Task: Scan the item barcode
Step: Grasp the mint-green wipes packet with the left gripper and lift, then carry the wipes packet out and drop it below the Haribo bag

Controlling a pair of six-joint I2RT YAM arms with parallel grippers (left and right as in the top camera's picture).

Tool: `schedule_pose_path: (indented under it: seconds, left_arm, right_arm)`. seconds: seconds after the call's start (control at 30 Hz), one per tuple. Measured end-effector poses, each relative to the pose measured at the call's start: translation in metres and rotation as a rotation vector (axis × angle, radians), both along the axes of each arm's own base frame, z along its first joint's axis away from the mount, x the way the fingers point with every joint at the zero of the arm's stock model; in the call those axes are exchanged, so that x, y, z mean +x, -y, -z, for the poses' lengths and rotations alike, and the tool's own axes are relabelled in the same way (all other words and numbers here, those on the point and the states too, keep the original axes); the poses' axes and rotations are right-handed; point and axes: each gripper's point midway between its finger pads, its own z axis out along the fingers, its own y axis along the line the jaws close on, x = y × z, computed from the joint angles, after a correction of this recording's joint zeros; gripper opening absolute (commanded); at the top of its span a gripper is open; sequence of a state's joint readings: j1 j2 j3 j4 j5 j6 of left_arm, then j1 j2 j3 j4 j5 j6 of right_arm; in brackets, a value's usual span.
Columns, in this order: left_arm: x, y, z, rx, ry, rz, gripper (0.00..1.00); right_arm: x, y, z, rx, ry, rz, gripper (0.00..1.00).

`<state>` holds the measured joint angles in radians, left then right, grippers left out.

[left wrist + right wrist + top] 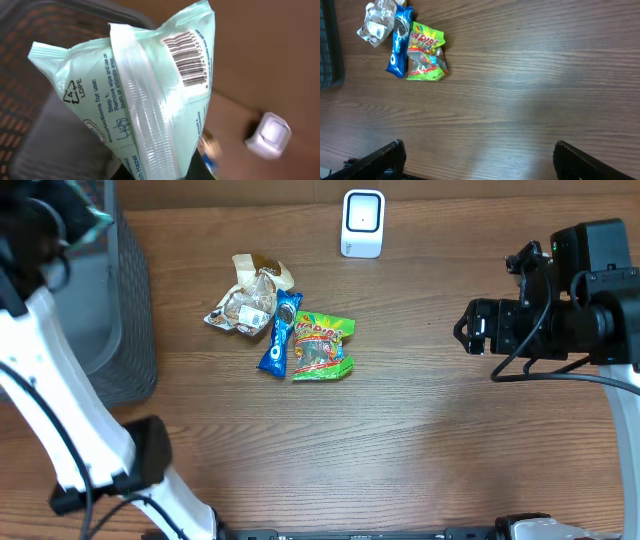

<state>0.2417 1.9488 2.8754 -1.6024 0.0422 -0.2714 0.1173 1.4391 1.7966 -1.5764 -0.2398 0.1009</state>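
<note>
The gap between Oreo and Haribo (290,362) is below my left gripper, to its right in the overhead view. I will next bring the gripper across and down to release the packet.
A mint-green pack of wipes (145,95) fills the left wrist view, its barcode (186,59) facing the camera near the top right. My left gripper (78,220) is shut on the pack's lower end and holds it up over the basket at the far left. From overhead only a green corner of the pack (98,218) shows. The white scanner (362,223) stands at the table's back edge and appears blurred as the scanner (268,135) beyond the pack. My right gripper (480,165) hangs open over bare wood, holding nothing, at the right side as the right gripper (468,328).
A dark mesh basket (125,320) stands at the left edge. Mid-table lies a cluster of snacks: a clear cookie bag (250,295), a blue Oreo pack (279,332) and a green Haribo bag (322,346). The Haribo bag (425,51) also shows top left for the right wrist.
</note>
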Motion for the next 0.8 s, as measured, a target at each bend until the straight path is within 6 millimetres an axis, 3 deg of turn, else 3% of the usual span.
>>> schedule_pose_path:
  seconds: [0.13,0.33,0.63,0.8]
  left_arm:
    - [-0.015,0.048,0.005,0.011,-0.058,0.146,0.04]
    - [-0.007,0.096,0.039,-0.015,-0.175,0.304,0.04]
    - [-0.02,0.172,0.165,-0.057,-0.608,0.496,0.04]
    - [-0.019,0.201,0.226,-0.038,-0.703,0.557,0.04]
  right_arm:
    - [0.002,0.0,-0.001,0.001,0.007,0.0,0.95]
    - [0.003,0.0,-0.001,0.002,0.015,0.0,0.95]
    - [0.006,-0.001,-0.003,0.003,0.026,0.0,0.96]
    - [0.01,-0.001,-0.004,0.005,0.045,-0.001,0.96]
